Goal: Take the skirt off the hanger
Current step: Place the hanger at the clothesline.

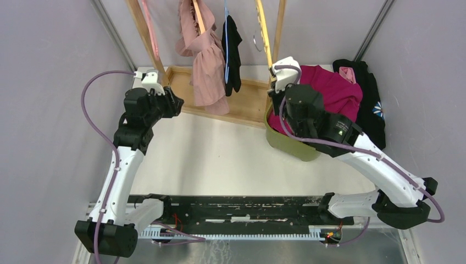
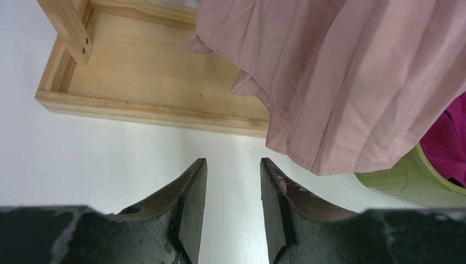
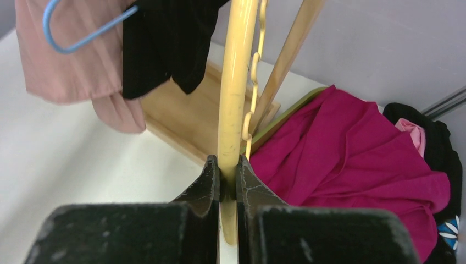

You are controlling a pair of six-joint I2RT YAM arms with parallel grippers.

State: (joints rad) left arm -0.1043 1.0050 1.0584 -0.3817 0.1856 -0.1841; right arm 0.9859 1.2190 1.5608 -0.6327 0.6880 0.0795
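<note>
The right gripper carries the yellow hanger's lower end away from my base next, then toward the rack post by the green basket (image 3: pixel 279 70), and then opens.
A pink pleated skirt (image 1: pixel 207 69) hangs from the wooden rack (image 1: pixel 242 102) at the back. Its hem fills the upper right of the left wrist view (image 2: pixel 351 82). My left gripper (image 1: pixel 177 104) is open and empty just left of the skirt's lower edge, fingertips (image 2: pixel 233 165) over the white table and short of the hem. My right gripper (image 1: pixel 273 80) is shut on the lower end of a bare yellow hanger (image 3: pixel 236 82), which rises to the rack's top (image 1: pixel 262 27). The skirt's own hanger is mostly hidden by cloth.
A black garment (image 1: pixel 233 49) hangs on a blue hanger (image 3: pixel 82 34) right of the skirt. A green basket (image 1: pixel 288 144) holds a magenta garment (image 1: pixel 332 91). A black garment (image 1: pixel 373 104) lies at the far right. The rack's wooden base tray (image 2: pixel 148 82) is ahead.
</note>
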